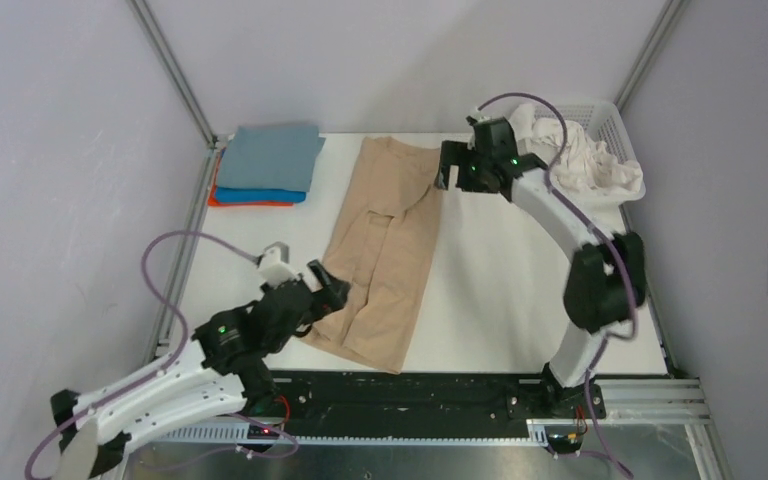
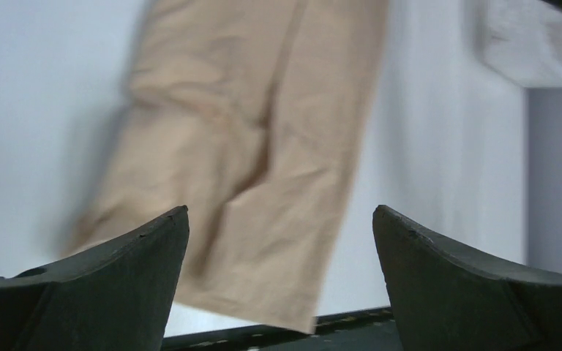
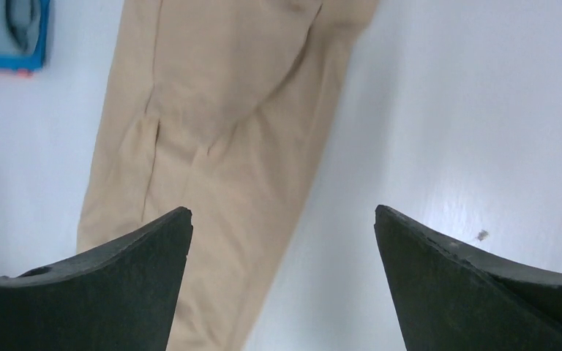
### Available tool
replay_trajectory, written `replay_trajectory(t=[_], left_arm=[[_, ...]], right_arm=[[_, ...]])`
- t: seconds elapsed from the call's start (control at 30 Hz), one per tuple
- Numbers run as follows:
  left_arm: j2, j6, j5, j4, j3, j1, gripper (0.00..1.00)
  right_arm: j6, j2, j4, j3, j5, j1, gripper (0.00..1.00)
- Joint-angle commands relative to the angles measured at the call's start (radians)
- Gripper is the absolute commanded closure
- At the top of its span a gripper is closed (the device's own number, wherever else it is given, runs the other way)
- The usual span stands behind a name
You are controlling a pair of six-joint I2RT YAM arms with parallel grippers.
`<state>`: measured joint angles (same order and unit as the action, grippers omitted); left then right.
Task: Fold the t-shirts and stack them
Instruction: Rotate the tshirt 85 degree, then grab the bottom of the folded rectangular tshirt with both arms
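Note:
My left gripper needs to move back and down, toward the left in the wrist view, onto the tan t-shirt's near corner (image 1: pixel 312 339) (image 2: pixel 80 245), because the corner lies beyond the open fingers.
The tan t-shirt (image 1: pixel 385 250) lies folded into a long strip down the middle of the table; it also shows in the left wrist view (image 2: pixel 256 161) and the right wrist view (image 3: pixel 212 139). My left gripper (image 1: pixel 332 290) is open and empty, at the strip's near left edge. My right gripper (image 1: pixel 447 166) is open and empty, above the strip's far right corner. A folded stack sits at the far left: a grey-blue t-shirt (image 1: pixel 270 155) on a bright blue one (image 1: pixel 260 195) on an orange one (image 1: pixel 228 201). White t-shirts (image 1: pixel 585 160) are bunched at the far right.
A white mesh basket (image 1: pixel 615 125) holds the white cloth at the back right corner. Metal frame rails (image 1: pixel 175 75) run along the table's sides. A black strip (image 1: pixel 410 395) runs along the near edge by the arm bases.

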<state>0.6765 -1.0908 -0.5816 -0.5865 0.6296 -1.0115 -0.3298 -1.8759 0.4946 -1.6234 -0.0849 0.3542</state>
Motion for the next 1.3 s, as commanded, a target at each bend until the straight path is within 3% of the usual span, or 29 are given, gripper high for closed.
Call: replay_trajectory(t=[0.0, 0.07, 0.17, 0.33, 0.43, 0.6, 0.67, 0.97, 1.07, 1.13, 1.23, 1.27], left_arm=[[-0.145, -0.019, -0.035, -0.323, -0.112, 0.091, 0.00], [-0.205, -0.002, 0.039, -0.327, -0.151, 0.181, 0.00], [-0.227, -0.018, 0.107, -0.305, -0.195, 0.204, 0.00], [-0.101, -0.052, 0.141, -0.263, -0.247, 0.220, 0.04], [-0.047, -0.061, 0.159, -0.228, -0.264, 0.229, 0.10], [0.018, -0.112, 0.205, -0.217, -0.314, 0.232, 0.34], [0.020, -0.122, 0.211, -0.205, -0.327, 0.232, 0.38], [-0.043, -0.159, 0.254, -0.089, -0.396, 0.231, 0.42], [-0.039, -0.192, 0.275, -0.042, -0.426, 0.231, 0.55], [-0.032, -0.219, 0.276, -0.037, -0.439, 0.232, 0.68], [-0.022, -0.262, 0.293, -0.040, -0.449, 0.232, 0.96], [-0.021, -0.279, 0.302, -0.043, -0.448, 0.230, 0.99]], right_arm=[[0.123, 0.257, -0.030, 0.243, 0.062, 0.147, 0.01], [0.147, 0.326, -0.031, 0.372, 0.078, 0.248, 0.01], [0.145, 0.392, -0.054, 0.464, 0.084, 0.379, 0.01], [0.088, 0.418, -0.072, 0.534, 0.085, 0.544, 0.01], [0.077, 0.421, -0.061, 0.538, 0.107, 0.592, 0.01], [0.067, 0.461, -0.045, 0.565, 0.129, 0.655, 0.01], [0.069, 0.477, -0.048, 0.592, 0.129, 0.667, 0.01], [0.123, 0.533, -0.068, 0.704, 0.161, 0.746, 0.01], [0.159, 0.540, -0.147, 0.747, 0.143, 0.805, 0.02], [0.202, 0.521, -0.193, 0.771, 0.118, 0.844, 0.06], [0.256, 0.447, -0.232, 0.766, 0.152, 0.892, 0.10], [0.264, 0.434, -0.234, 0.760, 0.159, 0.916, 0.13]])
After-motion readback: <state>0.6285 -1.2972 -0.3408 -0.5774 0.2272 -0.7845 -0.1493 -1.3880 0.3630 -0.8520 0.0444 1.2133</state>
